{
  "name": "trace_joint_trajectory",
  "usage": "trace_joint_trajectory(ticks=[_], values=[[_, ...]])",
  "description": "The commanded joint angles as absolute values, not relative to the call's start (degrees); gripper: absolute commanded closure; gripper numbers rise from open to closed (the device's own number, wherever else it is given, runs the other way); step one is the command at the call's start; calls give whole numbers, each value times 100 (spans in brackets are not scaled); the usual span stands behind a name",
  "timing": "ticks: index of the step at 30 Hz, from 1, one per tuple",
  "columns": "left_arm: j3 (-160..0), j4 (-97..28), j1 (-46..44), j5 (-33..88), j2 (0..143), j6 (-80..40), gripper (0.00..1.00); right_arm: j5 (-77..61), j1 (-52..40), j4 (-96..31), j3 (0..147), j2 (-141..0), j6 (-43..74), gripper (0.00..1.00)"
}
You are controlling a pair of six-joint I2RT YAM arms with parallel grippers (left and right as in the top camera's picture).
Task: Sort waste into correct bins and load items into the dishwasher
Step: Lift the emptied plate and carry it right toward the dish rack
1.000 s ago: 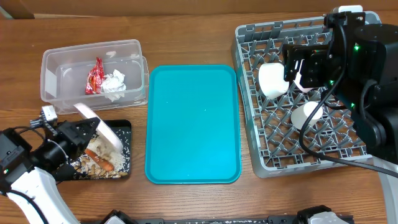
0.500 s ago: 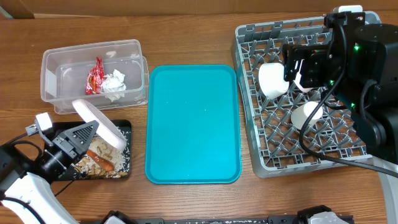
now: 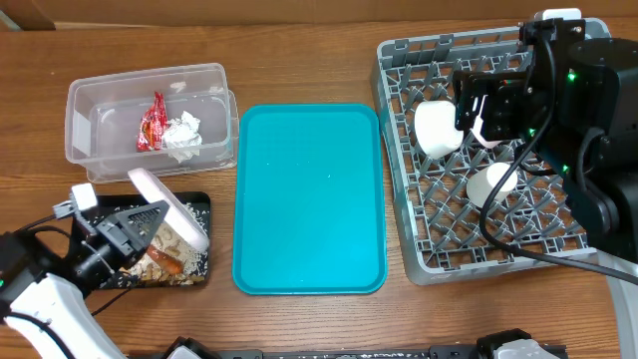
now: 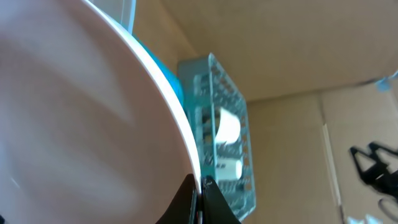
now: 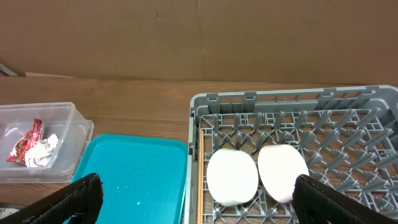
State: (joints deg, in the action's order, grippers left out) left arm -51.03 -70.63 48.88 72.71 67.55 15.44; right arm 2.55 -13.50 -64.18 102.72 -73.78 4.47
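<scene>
My left gripper sweeps over the teal tray next and then frees the plate beside the bowls in the rack [image 3: 419, 249], since the rack lies to the tray's right in the overhead view.
My left gripper [image 3: 140, 221] is shut on the rim of the large white plate [image 3: 171, 206]. It holds the plate tilted on edge over the black tray [image 3: 203, 202], which holds rice, brown scraps and the orange stick [image 3: 165, 257]. In the left wrist view the plate [image 4: 81, 112] fills the left side and the jaws [image 4: 200, 193] pinch its edge. The clear tub [image 3: 100, 86] holds the red wrapper [image 3: 152, 122] and the napkin [image 3: 183, 134]. My right gripper [image 5: 199, 200] is open and empty above the grey rack [image 3: 419, 249], over two white bowls [image 5: 232, 176] [image 5: 283, 172].
The teal tray [image 3: 309, 199] lies between the black tray and the rack, with a few crumbs on it. A white cup [image 3: 492, 182] sits in the rack's middle. A thin wooden stick [image 5: 199, 174] lies along the rack's left inner edge.
My left gripper has shifted the tilted plate a little to the right and toward the front over the black tray. The right arm has not moved.
</scene>
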Motion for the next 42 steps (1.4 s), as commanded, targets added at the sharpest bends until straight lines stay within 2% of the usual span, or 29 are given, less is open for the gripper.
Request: trace_joint_trajectory(ticks=[1,5,8,11,15,20,28,31,35,42], values=[[-5610,-7089,4427,7006,6528,1612,96,285,-1326,-6401,10272,-7380,473,0],[-6121,-6801,3544,7205,6512,930,96,285,-1326,-6401,10272,-7380,473,0],[-6359,-5933,2766,7391,6512,-279,96,285,-1326,-6401,10272,-7380,475,0],[-6388,-4532,2005,7369,6514,-1660,96,285,-1326,-6401,10272,-7380,473,0],[-6388,-2296,803,6547,6547,-3457,96,285,-1326,-6401,10272,-7380,475,0],[-6388,176,-475,5553,6914,-4829,96,285,-1326,-6401,10272,-7380,475,0],[-6388,4418,-1717,4932,8829,-7170,96,285,-1326,-6401,10272,-7380,475,0],[-6388,5548,-2060,4595,9620,-7961,96,285,-1326,-6401,10272,-7380,473,0],[-6388,6379,-2399,4204,10488,-8418,96,285,-1326,-6401,10272,-7380,473,0],[-6388,6392,-2628,3977,11192,-8324,96,285,-1326,-6401,10272,-7380,475,0]])
